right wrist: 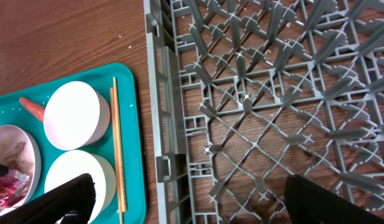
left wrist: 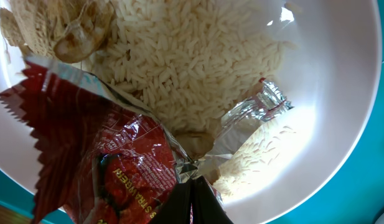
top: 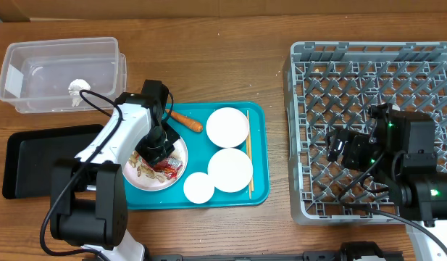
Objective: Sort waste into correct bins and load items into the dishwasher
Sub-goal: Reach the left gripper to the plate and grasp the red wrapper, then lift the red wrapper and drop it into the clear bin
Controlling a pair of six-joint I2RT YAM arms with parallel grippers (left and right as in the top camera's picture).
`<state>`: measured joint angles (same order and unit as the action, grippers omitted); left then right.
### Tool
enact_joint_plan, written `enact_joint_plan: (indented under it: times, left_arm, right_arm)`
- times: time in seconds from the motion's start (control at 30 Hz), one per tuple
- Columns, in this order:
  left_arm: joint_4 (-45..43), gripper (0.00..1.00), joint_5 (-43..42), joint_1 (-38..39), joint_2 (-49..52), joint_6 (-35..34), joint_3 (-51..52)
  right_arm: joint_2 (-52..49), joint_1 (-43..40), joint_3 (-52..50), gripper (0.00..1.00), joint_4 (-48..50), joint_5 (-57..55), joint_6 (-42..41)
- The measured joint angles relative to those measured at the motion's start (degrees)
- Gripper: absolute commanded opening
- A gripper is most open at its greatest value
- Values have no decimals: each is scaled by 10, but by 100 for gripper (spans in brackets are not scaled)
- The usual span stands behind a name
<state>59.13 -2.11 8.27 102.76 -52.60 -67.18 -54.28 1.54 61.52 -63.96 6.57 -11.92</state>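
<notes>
My left gripper will go up from the plate (top: 133, 172) and move outward over the clear plastic bin (top: 69, 74) to let go of the wrapper, because that bin already has a crumpled scrap in it.
My left gripper (top: 159, 151) is down in a white plate (top: 133, 172) on the teal tray (top: 258, 156). Its fingers (left wrist: 195, 202) are shut on a red and silver snack wrapper (left wrist: 111, 155), which lies on rice and food scraps (left wrist: 179, 62) in the plate. The wrapper also shows in the overhead view (top: 167, 168). A carrot piece (top: 185, 119), two white bowls (top: 227, 126) (top: 230, 170), a small white cup (top: 198, 188) and chopsticks (top: 248, 152) lie on the tray. My right gripper (top: 337, 148) is open and empty above the grey dishwasher rack (top: 303, 109).
A clear plastic bin (top: 64, 76) with a crumpled white scrap (top: 78, 87) stands at the back left. A black bin (top: 27, 163) sits left of the tray. The rack (right wrist: 272, 112) fills the right wrist view, with the tray (right wrist: 132, 155) at its left.
</notes>
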Motion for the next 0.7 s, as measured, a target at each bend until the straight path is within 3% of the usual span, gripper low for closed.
enact_joint_plan:
  times: [0.23, 0.7]
  left_arm:
    - [31, 4, 7, 0, 0, 7, -11]
    - [183, 4, 75, 0, 0, 59, -226]
  right_arm:
    - [0, 0, 0, 100, 0, 0, 0]
    - [0, 0, 0, 100, -1, -11, 0]
